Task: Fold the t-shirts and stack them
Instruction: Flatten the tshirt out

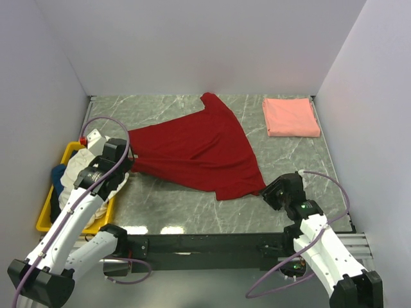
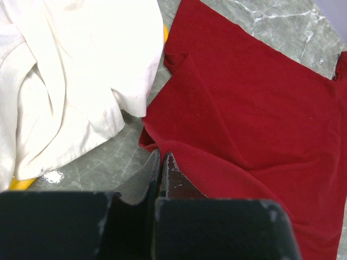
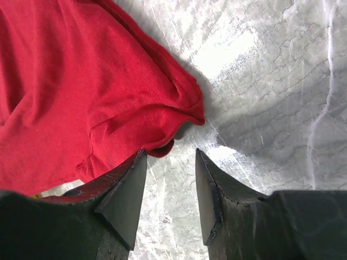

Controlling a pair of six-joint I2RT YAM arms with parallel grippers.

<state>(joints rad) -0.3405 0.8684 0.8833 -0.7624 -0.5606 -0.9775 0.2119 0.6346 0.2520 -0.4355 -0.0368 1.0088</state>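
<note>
Since the dark red t-shirt's near corner (image 1: 261, 190) (image 3: 167, 136) lies just ahead of the open fingers, I should ease my right gripper low onto that corner and close.
The dark red t-shirt (image 1: 196, 151) lies spread on the marble table and also shows in the left wrist view (image 2: 249, 108). My left gripper (image 1: 126, 158) is shut at the shirt's left edge, and creases run toward it; the tips (image 2: 161, 156) pinch the cloth edge. My right gripper (image 1: 276, 191) is open and empty, low over the table, with the shirt's near right corner (image 3: 162, 142) just ahead of its jaws (image 3: 171, 154). The salmon-pink t-shirt (image 1: 290, 117) lies folded at the back right. The cream-white t-shirt (image 1: 80, 168) and the blue one (image 1: 58, 176) sit in the bin.
The yellow plastic bin (image 1: 46, 212) stands at the left table edge beside my left arm. The cream-white shirt (image 2: 70, 76) spills over its rim (image 2: 165, 31) onto the table. White walls close in the table on three sides.
</note>
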